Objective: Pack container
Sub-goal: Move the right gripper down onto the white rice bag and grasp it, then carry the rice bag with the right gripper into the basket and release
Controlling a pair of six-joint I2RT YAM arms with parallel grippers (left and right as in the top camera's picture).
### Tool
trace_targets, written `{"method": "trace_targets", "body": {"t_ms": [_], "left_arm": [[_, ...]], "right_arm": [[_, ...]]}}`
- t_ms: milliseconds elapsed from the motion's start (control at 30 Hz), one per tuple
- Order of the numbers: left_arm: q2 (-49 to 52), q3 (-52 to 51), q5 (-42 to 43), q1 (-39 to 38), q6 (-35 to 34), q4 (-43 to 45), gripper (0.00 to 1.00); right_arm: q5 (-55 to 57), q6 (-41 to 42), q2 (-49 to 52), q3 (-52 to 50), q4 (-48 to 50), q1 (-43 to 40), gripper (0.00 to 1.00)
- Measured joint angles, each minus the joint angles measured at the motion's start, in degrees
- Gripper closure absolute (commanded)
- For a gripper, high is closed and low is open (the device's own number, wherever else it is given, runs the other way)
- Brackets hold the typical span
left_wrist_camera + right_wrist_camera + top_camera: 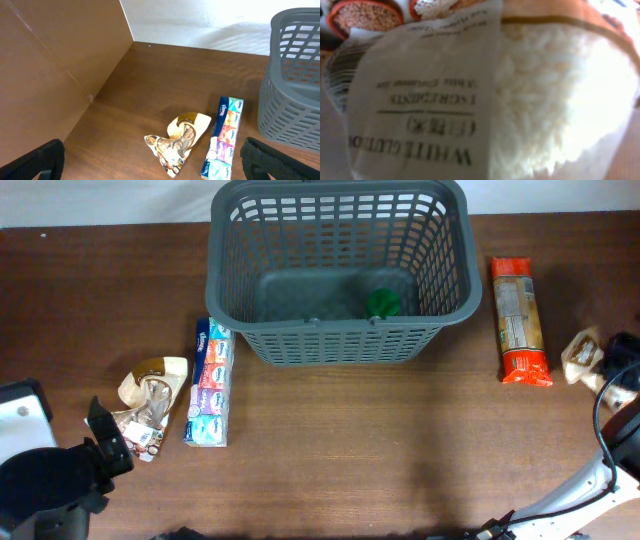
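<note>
My right gripper lifts the rice (582, 355) to the left in the overhead view, over the basket's rim, and releases it on the basket's roomy base (352, 288) next.
The dark grey slotted basket (340, 340) stands at the back middle of the table with a green item (382, 303) on its base. It also shows in the left wrist view (295, 75). My left gripper (105, 450) is open and empty at the front left. Its fingers (150, 167) are spread wide just short of a printed snack packet (177, 140) (150, 402). My right gripper (618, 368) is at the far right edge, against a bag of white rice (582, 355). That bag (470, 100) fills the right wrist view and hides the fingers.
A long pack of tissues (208, 385) (225, 135) lies left of the basket, beside the snack packet. An orange and red packet (520, 320) lies right of the basket. A brown side wall (50, 75) stands along the table's left edge.
</note>
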Motion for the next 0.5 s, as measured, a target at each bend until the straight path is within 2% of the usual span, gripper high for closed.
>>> {"method": "trace_targets", "body": {"t_ms": [100,300,500], "left_arm": [[0.0,0.0,0.0,0.0,0.0,0.0,0.00],[0.0,0.0,0.0,0.0,0.0,0.0,0.00],[0.0,0.0,0.0,0.0,0.0,0.0,0.00]], "right_arm": [[-3.0,-5.6,0.0,7.3,0.2,0.1,0.96],[-12.8,-18.6,-2.9,28.5,0.7,0.4,0.96],[-20.1,-25.4,-9.0,46.8,1.1,4.6,0.96]]}}
